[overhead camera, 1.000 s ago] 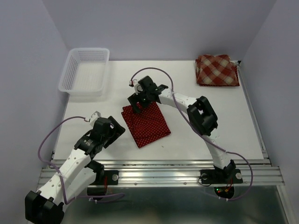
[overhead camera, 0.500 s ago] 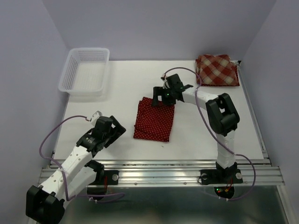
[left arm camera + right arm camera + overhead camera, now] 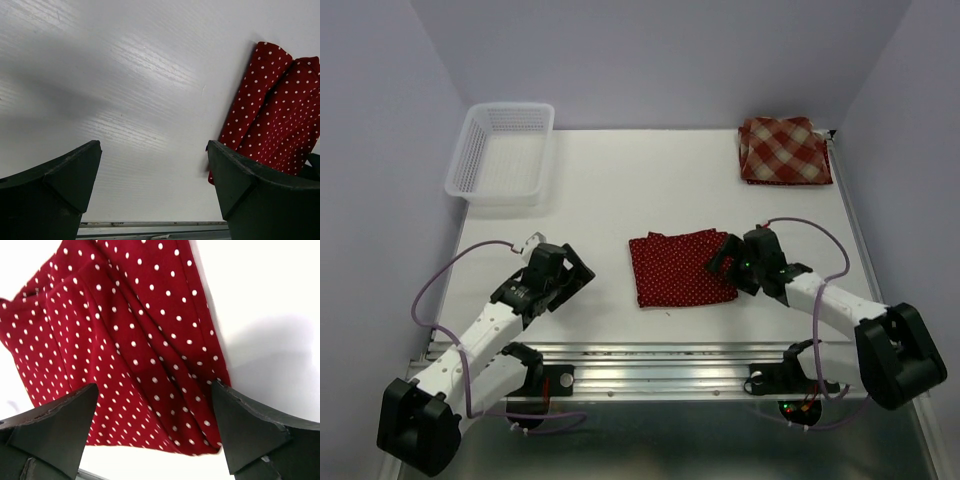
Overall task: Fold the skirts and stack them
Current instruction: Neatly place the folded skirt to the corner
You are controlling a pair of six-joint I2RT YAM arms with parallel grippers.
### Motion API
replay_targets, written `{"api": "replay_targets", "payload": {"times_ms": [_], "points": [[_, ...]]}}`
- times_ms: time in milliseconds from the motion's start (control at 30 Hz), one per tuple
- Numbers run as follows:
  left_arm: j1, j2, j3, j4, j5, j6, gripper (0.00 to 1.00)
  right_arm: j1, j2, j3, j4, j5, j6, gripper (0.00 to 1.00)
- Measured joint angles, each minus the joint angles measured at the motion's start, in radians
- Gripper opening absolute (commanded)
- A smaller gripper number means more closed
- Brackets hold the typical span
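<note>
The skirt's layers lie stacked at its overlapping side folds, so my right gripper will next turn and move down onto those folds, slightly to the left in the top view.
A folded dark red polka-dot skirt (image 3: 678,268) lies flat near the table's front middle. It also shows in the right wrist view (image 3: 125,330) and in the left wrist view (image 3: 270,115), where two folded layers lie side by side. I cannot tell whether it is one skirt or two. My right gripper (image 3: 722,262) is open at the skirt's right edge, its jaws (image 3: 155,390) spread wide over the cloth. My left gripper (image 3: 578,272) is open and empty (image 3: 154,147), over bare table left of the skirt. The folded plaid skirt (image 3: 785,150) lies at the back right corner.
A white mesh basket (image 3: 502,152) stands at the back left corner, with nothing in it. The metal rail (image 3: 660,368) runs along the table's front edge. Purple walls close in both sides and the back.
My right arm has swung from the table's middle to the front right, dragging and turning the polka-dot skirt rightward and nearer. My left gripper has shifted slightly towards the skirt.
</note>
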Motion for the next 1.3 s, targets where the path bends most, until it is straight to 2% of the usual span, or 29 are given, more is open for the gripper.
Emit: {"api": "replay_targets", "payload": {"times_ms": [100,300,633,1133,1233,1267,1300], "points": [[-0.003,0.002,0.002,0.003,0.007,0.005,0.99,0.001,-0.135,-0.047,-0.051,0.038,-0.008,1.0],[-0.007,0.002,0.003,0.013,0.01,0.012,0.99,0.001,-0.151,0.103,-0.122,0.076,-0.144,1.0],[-0.007,0.002,0.003,0.021,0.009,0.025,0.99,0.014,0.058,0.188,-0.196,0.079,-0.404,1.0],[-0.007,0.0,0.003,0.027,0.003,0.03,0.99,0.067,0.209,0.223,-0.184,0.095,-0.52,1.0],[-0.007,0.0,0.002,0.027,0.0,0.029,0.99,0.08,0.226,0.233,-0.177,0.1,-0.52,0.93],[-0.007,0.0,0.002,0.027,0.0,0.03,0.99,0.091,0.237,0.238,-0.173,0.113,-0.521,0.87],[-0.007,0.0,0.002,0.027,-0.002,0.03,0.99,0.1,0.245,0.244,-0.171,0.121,-0.52,0.72]]}}
